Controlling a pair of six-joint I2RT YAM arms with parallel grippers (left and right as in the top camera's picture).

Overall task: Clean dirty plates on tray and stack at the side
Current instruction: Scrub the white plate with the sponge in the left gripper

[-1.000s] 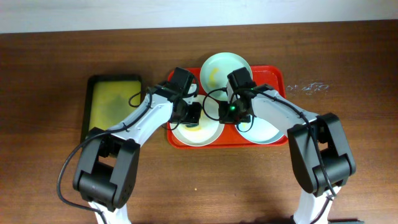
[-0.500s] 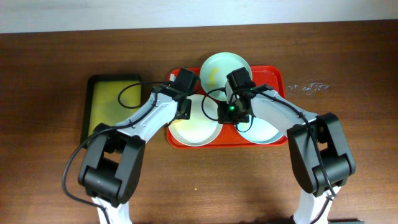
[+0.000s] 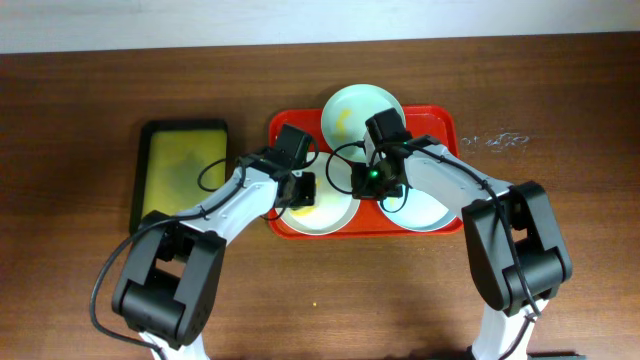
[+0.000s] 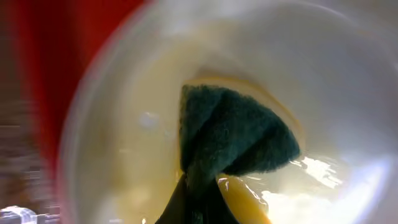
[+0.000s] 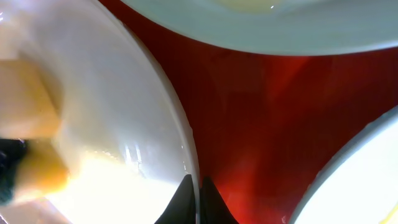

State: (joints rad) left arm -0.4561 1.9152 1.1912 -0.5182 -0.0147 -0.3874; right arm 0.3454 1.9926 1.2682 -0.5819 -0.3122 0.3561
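My right gripper should next lift its plate past the tray and lower it onto the tabletop's empty side by the pale smudge.
The red tray (image 3: pixel 445 125) holds three pale plates: a front left plate (image 3: pixel 325 215) with yellow smears, a back plate (image 3: pixel 362 108) with a yellow smear, and a front right plate (image 3: pixel 428 212). My left gripper (image 3: pixel 303 190) is shut on a dark green and yellow sponge (image 4: pixel 233 140) and presses it into the front left plate (image 4: pixel 124 149). My right gripper (image 3: pixel 362 182) is shut on that plate's right rim (image 5: pixel 186 149), with red tray (image 5: pixel 267 118) beside it.
A black-rimmed yellow-green sponge tray (image 3: pixel 183 170) lies left of the red tray. The brown wooden table (image 3: pixel 90 100) surrounds both. A pale smudge (image 3: pixel 495 140) marks the table right of the tray.
My left gripper has moved with the sponge across the front left plate, up toward the tray's back left and then back down. The right gripper has stayed on the rim.
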